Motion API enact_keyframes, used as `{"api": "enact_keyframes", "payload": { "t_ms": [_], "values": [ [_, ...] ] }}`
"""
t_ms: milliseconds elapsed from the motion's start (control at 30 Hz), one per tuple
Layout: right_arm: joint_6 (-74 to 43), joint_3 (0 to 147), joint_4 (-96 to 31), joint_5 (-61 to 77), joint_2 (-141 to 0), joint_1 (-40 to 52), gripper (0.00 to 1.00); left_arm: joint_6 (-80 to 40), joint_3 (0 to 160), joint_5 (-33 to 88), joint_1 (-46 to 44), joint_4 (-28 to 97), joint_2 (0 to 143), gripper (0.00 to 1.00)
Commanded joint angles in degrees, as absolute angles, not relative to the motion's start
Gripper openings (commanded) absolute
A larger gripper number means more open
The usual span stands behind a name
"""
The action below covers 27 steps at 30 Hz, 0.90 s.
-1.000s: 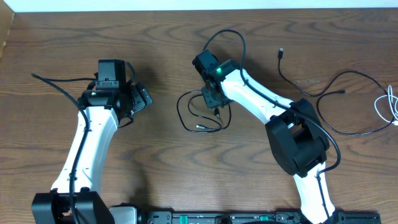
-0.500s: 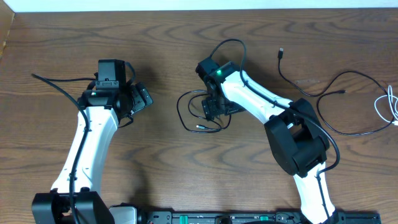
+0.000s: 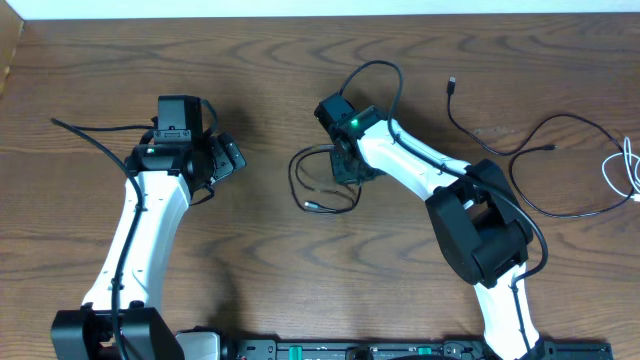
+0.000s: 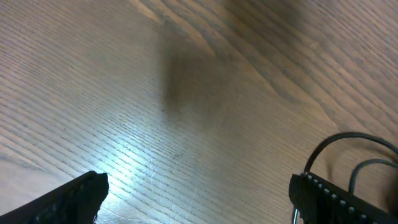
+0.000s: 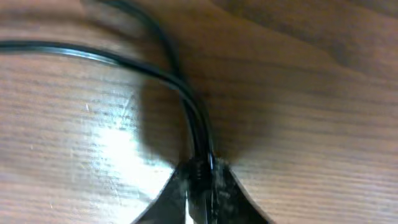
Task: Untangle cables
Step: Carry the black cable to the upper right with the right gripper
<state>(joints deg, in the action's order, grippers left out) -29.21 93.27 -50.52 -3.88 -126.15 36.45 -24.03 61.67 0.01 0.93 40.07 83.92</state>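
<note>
Both pinched pieces of the cable go up with my right gripper next. They then go over the other cord's loop (image 3: 570,163), to the gripper's right in the overhead view, for release.
A thin black cable (image 3: 311,207) lies in small loops at the table's middle. My right gripper (image 3: 345,168) is down on its right side and shut on it. In the right wrist view the gripper (image 5: 202,177) pinches two black strands (image 5: 186,102) that curve away to the upper left. Further right lies another thin black cord (image 3: 452,85) with small plug ends. The white cable (image 3: 628,165) sits coiled at the far right edge. My left gripper (image 3: 226,158) hangs open over bare wood, left of the loops. Its fingers (image 4: 68,199) stand wide apart with nothing between them.
Thick black wires run along both arms; one loops above the right wrist (image 3: 375,75). The looped cable on the table shows beside the left gripper's right finger (image 4: 348,140). A pale strip runs along the table's far edge (image 3: 300,8).
My right gripper shifted slightly and shut on the black cable. The loops have shifted a little. The left arm has not moved.
</note>
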Motion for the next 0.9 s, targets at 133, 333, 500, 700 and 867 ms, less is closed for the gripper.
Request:
{"api": "enact_keyframes", "payload": {
  "t_ms": [133, 333, 500, 700, 867],
  "values": [
    [-29.1, 91.3, -51.1, -4.3, -127.6, 36.9, 0.01, -24.3, 62.1, -0.7, 1.1, 40.2, 84.2, 0.98],
    [-26.2, 92.1, -52.2, -4.2, -127.5, 36.9, 0.01, -24.3, 62.1, -0.7, 1.1, 40.2, 84.2, 0.98],
    [-24.0, 95.0, -57.0, -10.3, -126.2, 35.9, 0.01, -24.3, 62.1, -0.7, 1.1, 40.2, 84.2, 0.98],
    [-23.1, 97.1, -65.5, -24.1, -124.5, 33.9, 0.01, -24.3, 62.1, -0.7, 1.1, 40.2, 84.2, 0.98],
    [-23.1, 97.1, -71.6, -32.8, -124.2, 31.3, 0.01, -24.3, 62.1, -0.7, 1.1, 40.2, 84.2, 0.98]
  ]
}}
